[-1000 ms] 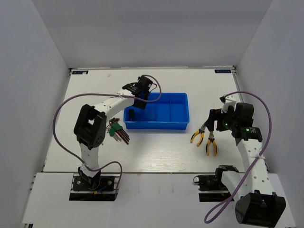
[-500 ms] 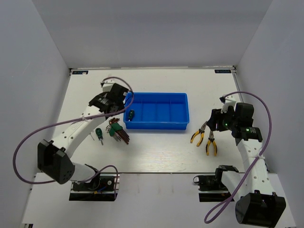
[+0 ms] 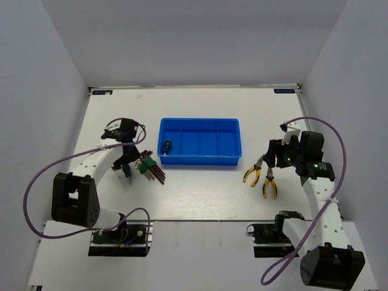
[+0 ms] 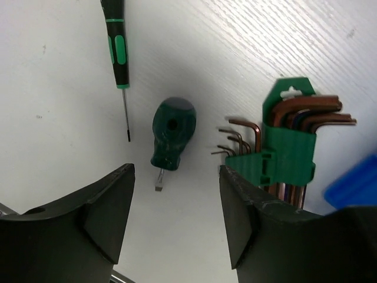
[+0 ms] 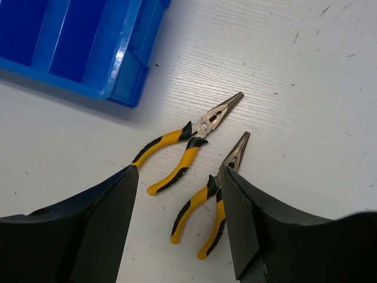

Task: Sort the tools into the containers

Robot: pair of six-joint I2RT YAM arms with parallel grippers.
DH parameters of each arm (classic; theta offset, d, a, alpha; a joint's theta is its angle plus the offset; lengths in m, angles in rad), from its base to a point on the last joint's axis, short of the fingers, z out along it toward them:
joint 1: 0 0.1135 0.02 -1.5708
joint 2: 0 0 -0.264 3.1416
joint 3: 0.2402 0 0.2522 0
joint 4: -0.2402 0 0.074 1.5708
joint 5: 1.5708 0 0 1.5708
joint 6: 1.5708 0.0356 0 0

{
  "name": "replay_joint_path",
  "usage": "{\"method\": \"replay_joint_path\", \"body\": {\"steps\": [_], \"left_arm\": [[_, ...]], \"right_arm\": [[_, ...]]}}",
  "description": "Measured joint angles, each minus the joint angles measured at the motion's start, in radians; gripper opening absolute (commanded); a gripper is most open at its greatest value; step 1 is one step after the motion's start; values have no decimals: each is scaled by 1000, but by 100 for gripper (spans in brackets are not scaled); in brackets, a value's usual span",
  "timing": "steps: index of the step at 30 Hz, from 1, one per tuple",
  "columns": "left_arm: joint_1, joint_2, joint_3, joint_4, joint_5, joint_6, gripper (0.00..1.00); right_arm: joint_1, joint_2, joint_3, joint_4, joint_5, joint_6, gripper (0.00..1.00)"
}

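Observation:
My left gripper is to go down and close its fingers across the stubby screwdriver's handle, which lies between the thin screwdriver and the hex keys.
The blue tray [image 3: 200,159] stands mid-table, with one stubby green screwdriver [image 3: 167,145] in its leftmost compartment. My left gripper [image 3: 125,162] is open and empty, above the second stubby green screwdriver [image 4: 171,137], which lies on the table beside the hex keys in their green holder [image 4: 287,154]. The hex keys also show in the top view [image 3: 151,168]. My right gripper [image 3: 271,159] is open and empty, above two yellow-and-black pliers [image 5: 182,140] [image 5: 213,199] that lie on the table right of the tray.
A thin black-and-green precision screwdriver [image 4: 118,52] lies on the table just beyond the stubby one. A corner of the tray [image 4: 353,184] shows at the right of the left wrist view, and its side [image 5: 82,53] at the top left of the right wrist view.
My left arm has swung from over the tray's left end, down and to the left, to above the screwdriver on the table. One screwdriver now lies in the tray. The right arm has not moved.

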Motion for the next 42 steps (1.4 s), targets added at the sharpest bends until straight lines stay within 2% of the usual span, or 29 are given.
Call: {"method": "replay_joint_path", "body": {"steps": [7, 13, 15, 20, 23, 24, 25, 27, 28, 29, 31, 33, 34, 35, 36, 37, 40, 42], "left_arm": [[80, 119, -33, 90, 83, 50, 70], [105, 130, -56, 108, 122, 79, 70], [112, 132, -58, 114, 129, 84, 64], [135, 197, -60, 139, 159, 93, 63], [150, 205, -51, 153, 187, 102, 59], [152, 205, -52, 155, 195, 103, 55], [154, 207, -52, 159, 202, 102, 41], [156, 209, -51, 169, 208, 106, 24], [156, 209, -51, 171, 208, 108, 7], [156, 209, -51, 171, 209, 110, 0], [155, 205, -51, 167, 208, 111, 0], [150, 190, -51, 151, 204, 111, 0], [148, 171, -51, 133, 203, 113, 0], [146, 142, -51, 117, 202, 118, 0], [144, 97, -49, 101, 203, 124, 0], [142, 42, -42, 87, 208, 137, 0], [139, -102, 30, 77, 254, 186, 0], [136, -146, 104, 101, 322, 226, 0]], "right_arm": [[0, 0, 0, 0, 1, -3, 65], [0, -2, 0, 0, 3, -3, 65], [0, -3, 0, 0, 4, -3, 65], [0, -12, 0, 0, 4, -3, 65], [0, -15, 0, 0, 4, -3, 66], [0, -15, 0, 0, 5, -3, 66], [0, -16, 0, 0, 5, -3, 66], [0, -16, 0, 0, 4, -3, 66], [0, -16, 0, 0, 5, -3, 66], [0, -16, 0, 0, 4, -3, 66], [0, -16, 0, 0, 4, -3, 66], [0, -16, 0, -1, 4, -3, 70], [0, -17, 0, -1, 3, -3, 67], [0, -17, 0, -1, 3, -4, 52], [0, -17, 0, -1, 2, -8, 23], [0, -17, 0, -2, 2, -17, 0], [0, -15, 0, -14, -1, -9, 0], [0, -8, 0, -15, -1, -10, 0]]}}
